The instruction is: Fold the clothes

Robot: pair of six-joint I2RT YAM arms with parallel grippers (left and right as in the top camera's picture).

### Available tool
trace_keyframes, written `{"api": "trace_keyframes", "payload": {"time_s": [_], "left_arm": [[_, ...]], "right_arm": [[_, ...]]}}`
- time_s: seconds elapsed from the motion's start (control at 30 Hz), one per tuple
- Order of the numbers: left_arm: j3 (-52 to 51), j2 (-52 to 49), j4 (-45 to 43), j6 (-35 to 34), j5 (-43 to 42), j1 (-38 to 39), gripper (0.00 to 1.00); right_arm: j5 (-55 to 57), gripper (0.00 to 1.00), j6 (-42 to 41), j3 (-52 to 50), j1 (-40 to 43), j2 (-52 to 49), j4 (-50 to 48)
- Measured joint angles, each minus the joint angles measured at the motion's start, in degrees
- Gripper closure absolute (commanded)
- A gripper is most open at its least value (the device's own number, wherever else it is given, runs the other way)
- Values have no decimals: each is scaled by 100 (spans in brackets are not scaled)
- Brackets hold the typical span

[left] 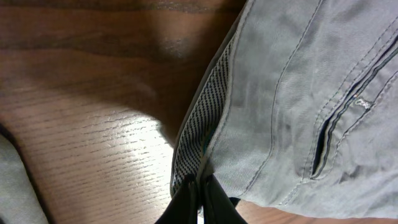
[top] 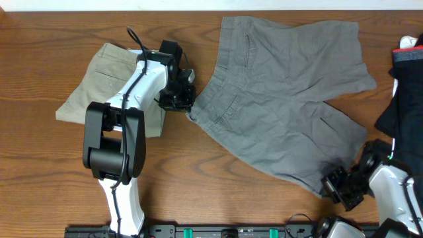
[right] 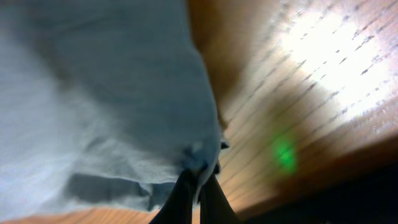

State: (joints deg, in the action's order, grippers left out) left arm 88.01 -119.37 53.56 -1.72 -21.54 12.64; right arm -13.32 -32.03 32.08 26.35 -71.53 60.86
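Observation:
The legs are still spread apart, so my right gripper will next lift, carry the hem outward, then lower it over the far leg's end (top: 344, 47) and release it.
Grey twill shorts (top: 284, 99) lie spread across the middle and right of the table, waistband to the left. My left gripper (top: 188, 106) is shut on the waistband's lower corner (left: 200, 177), where the patterned lining shows. My right gripper (top: 334, 184) is shut on the hem of the near leg (right: 200, 167), at the front right. A khaki-beige pair (top: 99, 79) lies folded at the left, partly under my left arm.
Dark clothes (top: 404, 99) with a red and white item (top: 408, 43) are piled at the right edge. The table's front edge with a black rail (top: 218, 231) runs along the bottom. Bare wood lies between the two pairs.

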Motion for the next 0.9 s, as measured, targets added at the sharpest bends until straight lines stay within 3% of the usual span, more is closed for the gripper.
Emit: {"api": "trace_keyframes", "payload": {"time_s": [0.23,0.53,0.9], "left_arm": [[0,240,2,0,11,0,94],[0,1410,42,0,7,-20,94],[0,2184,820,4,2,-22,94]], "right_arm": [[-179,99,229,1259,0,385,614],[-55,99,511,2699,0,479,1012],[254,99,929,4028,0,483,1425]]}}
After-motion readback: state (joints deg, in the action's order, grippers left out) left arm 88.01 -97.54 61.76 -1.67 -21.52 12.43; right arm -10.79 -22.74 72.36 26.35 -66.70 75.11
